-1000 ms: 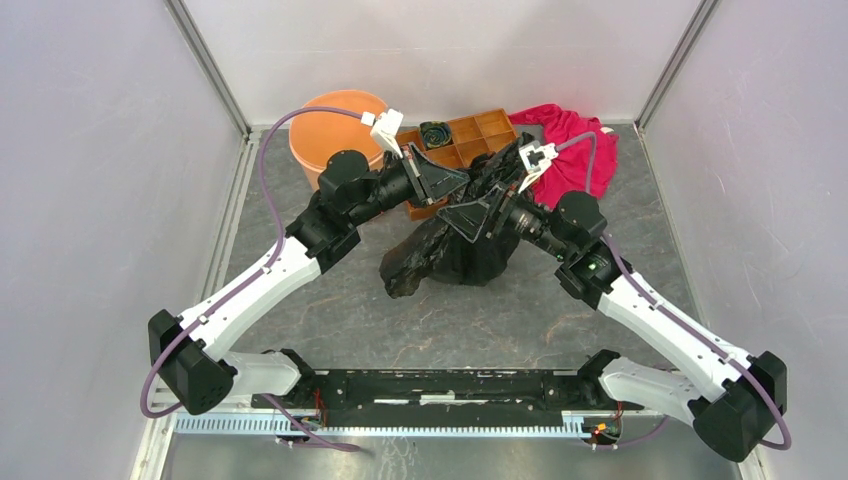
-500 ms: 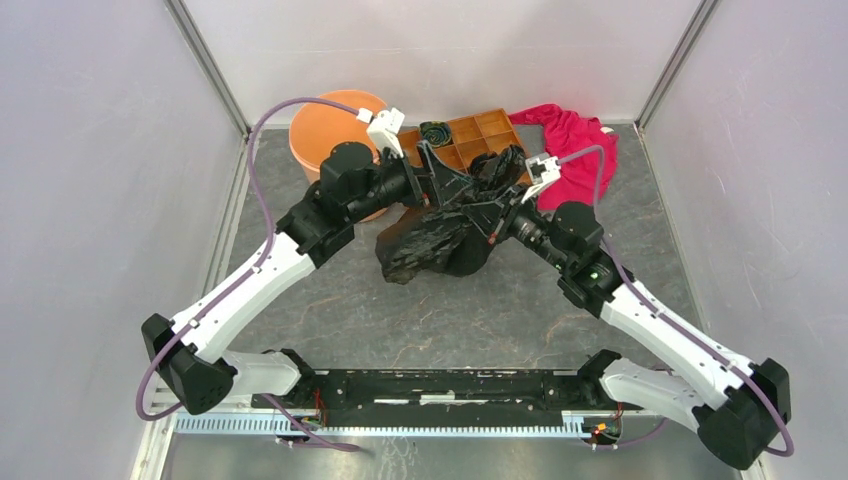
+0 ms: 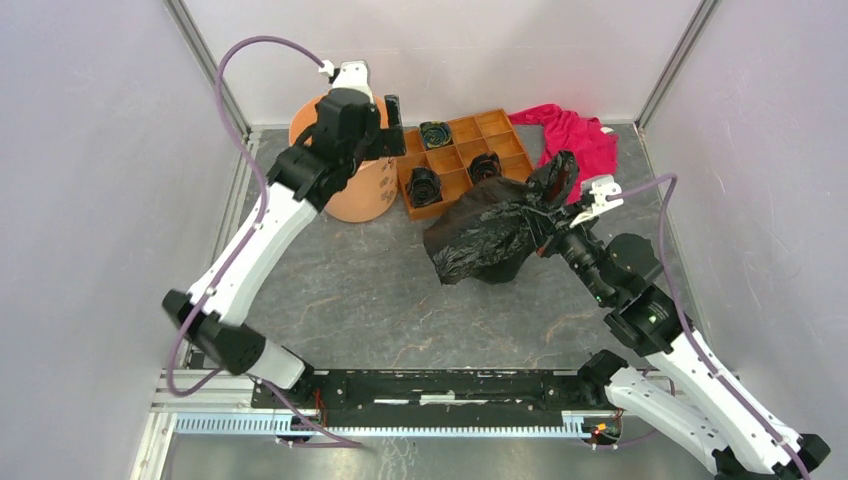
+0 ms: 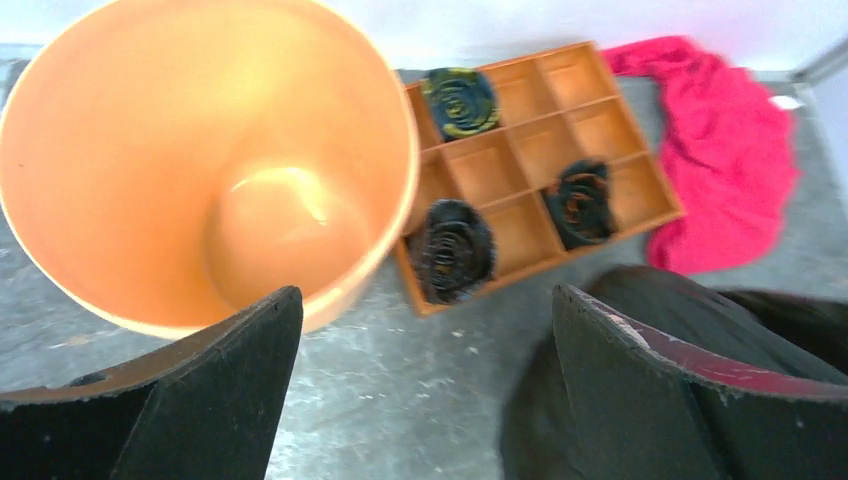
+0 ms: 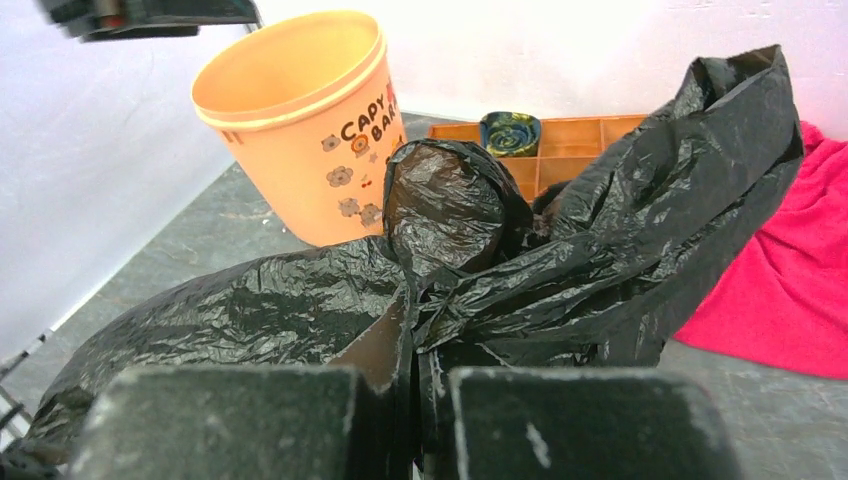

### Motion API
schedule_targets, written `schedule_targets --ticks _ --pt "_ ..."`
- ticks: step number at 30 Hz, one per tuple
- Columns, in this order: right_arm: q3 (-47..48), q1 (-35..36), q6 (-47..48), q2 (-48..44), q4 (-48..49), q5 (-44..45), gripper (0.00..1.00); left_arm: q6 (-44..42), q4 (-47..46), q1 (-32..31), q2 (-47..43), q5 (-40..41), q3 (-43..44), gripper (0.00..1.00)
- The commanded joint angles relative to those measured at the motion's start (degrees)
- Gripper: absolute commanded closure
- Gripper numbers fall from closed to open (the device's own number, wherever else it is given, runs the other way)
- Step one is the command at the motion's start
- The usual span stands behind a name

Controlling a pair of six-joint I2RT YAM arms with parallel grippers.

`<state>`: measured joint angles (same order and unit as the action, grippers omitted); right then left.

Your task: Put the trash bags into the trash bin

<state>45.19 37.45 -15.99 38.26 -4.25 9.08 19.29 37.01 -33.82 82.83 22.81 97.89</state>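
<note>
My right gripper holds the bag (image 3: 485, 238), and the bin stands apart from it. My left gripper should next tilt down and lower to close on the bin's rim (image 3: 375, 164) beside the tray.
The black crinkled trash bag (image 3: 485, 238) hangs over the grey table, right of centre. My right gripper (image 3: 546, 226) is shut on a fold of it; in the right wrist view the film (image 5: 560, 240) is pinched between the fingers of the right gripper (image 5: 420, 390). The light-orange trash bin (image 3: 362, 192) stands upright at the back left, and its inside (image 4: 200, 150) holds nothing. My left gripper (image 3: 386, 125) hangs above the bin's right rim, open and holding nothing; the left gripper (image 4: 425, 300) looks down on bare table between the bin and the bag (image 4: 740, 310).
An orange compartment tray (image 3: 505, 145) with small black rolls sits behind the bag, right of the bin. A red cloth (image 3: 575, 140) lies at the back right. White walls and metal posts close in the back and sides.
My left gripper opened, let go of the bag and moved left over the bin. My right gripper shut on the bag and drew it right and nearer.
</note>
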Motion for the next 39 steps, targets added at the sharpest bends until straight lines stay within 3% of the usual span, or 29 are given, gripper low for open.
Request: schedule_targets --ticks 1,7,11,13,21,29,36,39 --pt "2.1 0.0 5.8 -2.3 -6.1 -2.9 0.99 -5.3 3.9 5.8 9.7 -0.8 6.3 0.00" --pt "1.9 0.1 6.0 -4.4 -9.9 -7.4 0.99 -11.2 3.9 6.6 19.6 -2.5 11.9 0.01" --pt "0.7 0.0 5.8 -6.7 -10.1 -3.8 0.99 -11.0 5.9 6.6 21.9 -3.0 12.4 0.12" --pt "-0.1 0.1 5.5 -8.3 -9.3 -1.2 0.99 -10.5 5.9 6.6 20.8 -3.4 10.3 0.19" --pt "0.7 0.1 7.0 -9.9 -6.7 4.3 0.99 -11.5 10.4 5.5 16.4 0.0 4.0 0.65" --pt "3.6 0.1 9.4 -5.9 -5.4 3.9 0.99 -9.7 13.0 3.8 5.5 -3.2 -4.1 0.84" --pt "6.2 0.1 9.6 -2.7 -4.5 4.4 0.99 -7.1 13.9 1.9 -2.6 -18.8 -6.6 0.97" --pt "7.8 0.1 9.9 -2.2 -4.5 6.2 0.99 -5.5 13.6 -2.6 -3.2 -20.5 -6.3 0.98"
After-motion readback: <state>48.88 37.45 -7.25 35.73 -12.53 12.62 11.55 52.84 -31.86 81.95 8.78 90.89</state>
